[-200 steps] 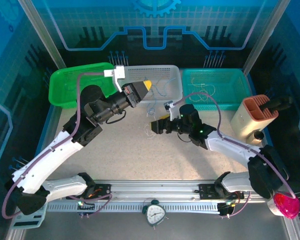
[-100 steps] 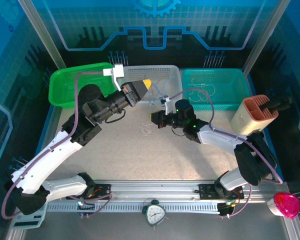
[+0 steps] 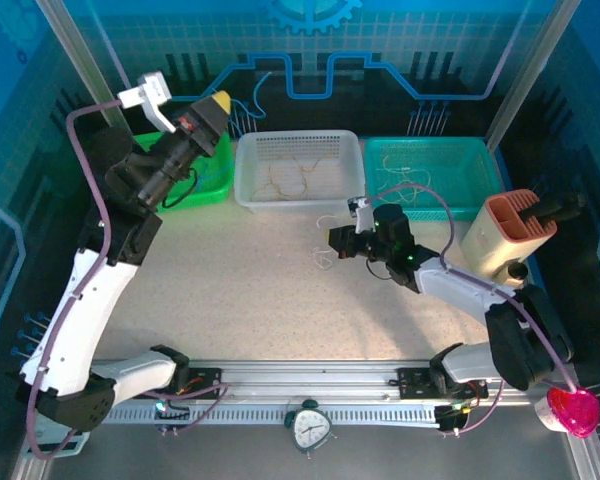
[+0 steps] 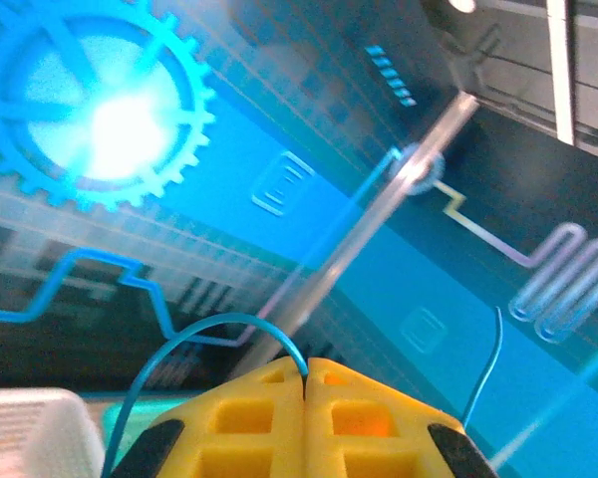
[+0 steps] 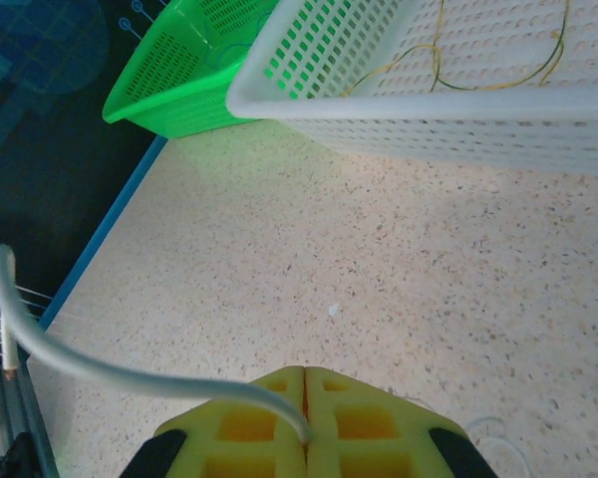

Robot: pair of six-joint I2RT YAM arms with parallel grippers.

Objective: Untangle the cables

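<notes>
The green basket (image 3: 202,184) is open lower down and farther outward than my left gripper, and the arc of the thin blue cable is still much higher than the basket's rim. I will move my left gripper outward and down to the basket and let go of the cable.
My left gripper (image 3: 223,101) is raised high at the back left, above the green basket (image 3: 202,184). Its yellow fingers (image 4: 269,418) are shut on a thin blue cable (image 4: 207,323), which arcs out to the left and hangs down. My right gripper (image 3: 332,241) sits low over the table in front of the white basket (image 3: 300,195). Its fingers (image 5: 364,423) are shut on a whitish cable (image 5: 130,372) that curves off to the left. Thin whitish loops (image 3: 325,260) lie on the table by it. Yellow-tan cables (image 5: 429,55) lie in the white basket.
A teal basket (image 3: 480,185) with whitish strands stands at the back right. A tan holder (image 3: 510,235) is on the right. A clock (image 3: 310,428) and a pink object (image 3: 572,410) sit by the front rail. Blue walls enclose the table.
The left arm has swung up and to the left, away from the white basket, pulling the blue cable with it. The right gripper has shut on the whitish cable and shifted slightly right.
</notes>
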